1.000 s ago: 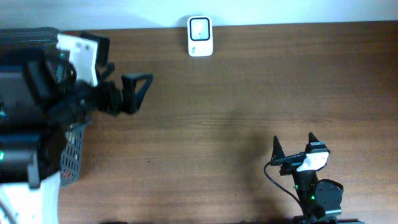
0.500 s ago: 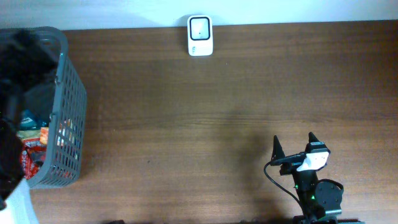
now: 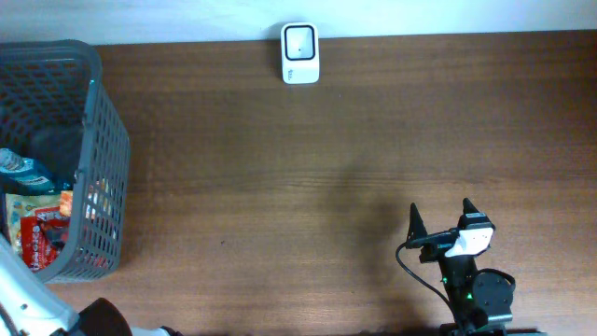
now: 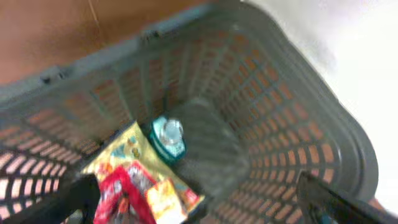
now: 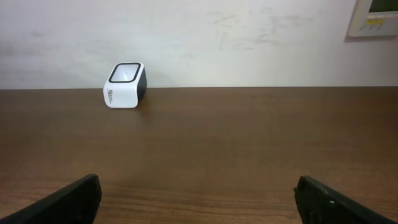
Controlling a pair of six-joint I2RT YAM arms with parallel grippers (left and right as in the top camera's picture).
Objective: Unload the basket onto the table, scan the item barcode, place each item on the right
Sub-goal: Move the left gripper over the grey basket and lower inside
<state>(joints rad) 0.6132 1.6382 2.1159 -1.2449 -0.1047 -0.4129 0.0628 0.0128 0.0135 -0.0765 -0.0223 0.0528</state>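
Observation:
The left gripper moves down past the basket's rim onto the teal-capped bottle (image 4: 168, 139) next, fingers open astride it, since it lies below the gripper beside the yellow packet (image 4: 165, 202).
A white barcode scanner (image 3: 299, 54) with a dark window stands at the table's far edge, also in the right wrist view as the scanner (image 5: 124, 85). The items lie in a grey mesh basket (image 3: 104, 140) at the left: a teal-capped bottle (image 4: 166, 134), a red packet (image 4: 121, 193) and a yellow packet (image 4: 165, 202). My left gripper (image 4: 196, 186) hangs open over the basket (image 4: 298, 106), holding nothing; the overhead view shows only part of its arm (image 3: 28, 308). My right gripper (image 3: 442, 213) rests open near the front right, pointing toward the far edge, with nothing between its fingers (image 5: 62, 202).
The basket's walls rise around the items, which lie in its near part, by the right wall. A white wall runs behind the table's far edge (image 5: 249, 87). Brown tabletop (image 3: 308, 187) stretches between the basket, the scanner and the right arm.
The left arm, which covered the basket in the overhead view, has swung off toward the lower-left corner, uncovering the basket and its items. The right arm has not moved.

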